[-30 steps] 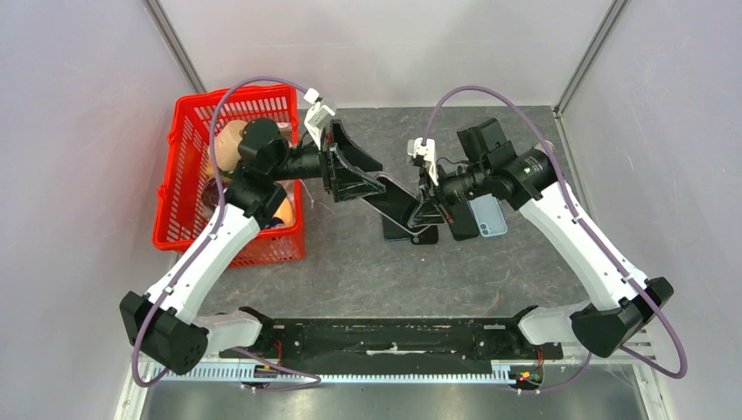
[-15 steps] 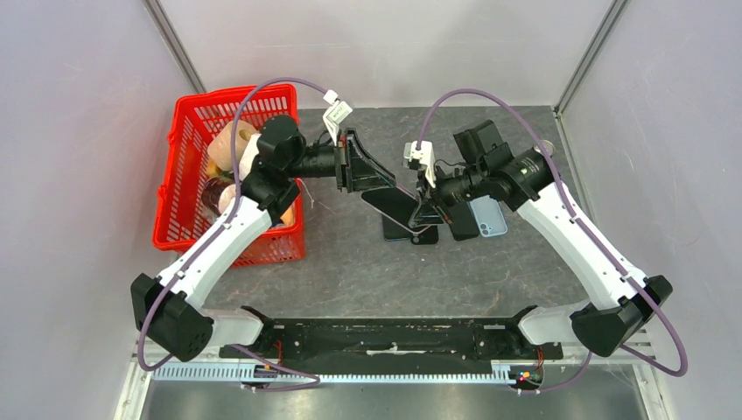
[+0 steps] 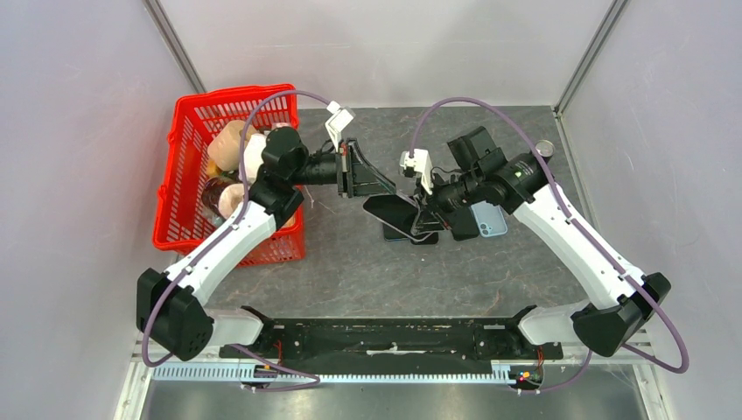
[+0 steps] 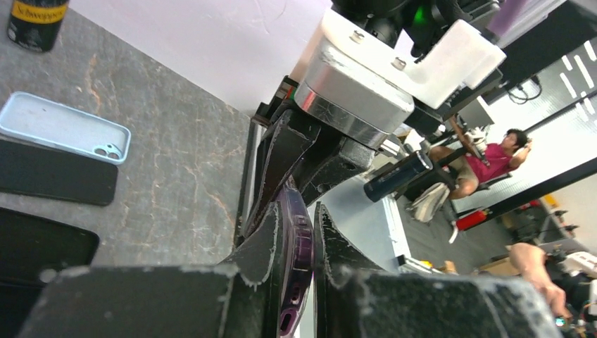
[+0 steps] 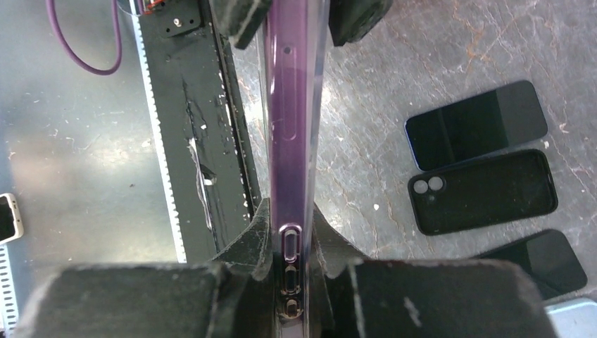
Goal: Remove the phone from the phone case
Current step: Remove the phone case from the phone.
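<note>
The other end of the phone case is shut in my right gripper, so my left gripper should next move down and toward my right gripper, then let go of the phone case's purple edge point(image 3: 406, 199) point(image 4: 298, 243).
A phone in a translucent purple phone case point(image 3: 395, 210) hangs above the middle of the table, held from both ends. My left gripper point(image 3: 378, 189) is shut on its left end. In the left wrist view the case's purple edge point(image 4: 298, 253) sits pinched between my left gripper's point(image 4: 298, 224) pads. My right gripper point(image 3: 426, 215) is shut on the other end. Its wrist view shows the purple case edge point(image 5: 290, 105), with button cut-outs, running up from my right gripper point(image 5: 288, 220) to the left fingers point(image 5: 243, 17). Only the case's edge shows in both wrist views.
A red basket point(image 3: 188, 175) of items stands at the left, beside the left arm. On the table under the right arm lie a black phone point(image 5: 475, 123), a black case point(image 5: 482, 190) and a light blue case point(image 4: 63, 127). A dark can point(image 4: 35, 21) stands far right.
My left gripper moved right onto the cased phone's free end and closed on it. My right gripper kept its grip and shifted slightly.
</note>
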{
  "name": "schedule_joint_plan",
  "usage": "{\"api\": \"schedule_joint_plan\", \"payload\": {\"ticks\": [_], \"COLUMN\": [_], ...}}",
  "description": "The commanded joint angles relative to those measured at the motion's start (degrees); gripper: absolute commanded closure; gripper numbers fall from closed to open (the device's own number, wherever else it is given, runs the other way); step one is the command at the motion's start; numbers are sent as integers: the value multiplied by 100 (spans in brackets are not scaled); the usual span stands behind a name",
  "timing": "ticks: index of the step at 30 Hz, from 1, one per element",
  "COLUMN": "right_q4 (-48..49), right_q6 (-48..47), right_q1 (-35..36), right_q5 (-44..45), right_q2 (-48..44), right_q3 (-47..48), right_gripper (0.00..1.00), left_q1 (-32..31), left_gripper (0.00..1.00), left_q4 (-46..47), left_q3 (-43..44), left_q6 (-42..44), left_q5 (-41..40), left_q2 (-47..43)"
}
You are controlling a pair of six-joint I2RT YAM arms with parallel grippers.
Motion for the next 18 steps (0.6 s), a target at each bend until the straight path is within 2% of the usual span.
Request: {"api": "schedule_joint_plan", "payload": {"ticks": [1, 7, 18], "right_q4": [734, 723, 649], "right_q6": [-302, -495, -766], "right_q1": [197, 283, 413], "right_q5": [1286, 1826, 2246], "right_q2": [-80, -64, 63], "right_q3": [229, 458, 722], "right_gripper": [100, 100, 100], "left_q1": [-12, 25, 35], "left_gripper": [98, 98, 98], "left_q4": [-434, -631, -656], "left_q3": [-269, -305, -647], "left_q6": [-1820, -2503, -3349], "left_q5": [-1171, -1188, -1220], "left_q2": [304, 692, 915]}}
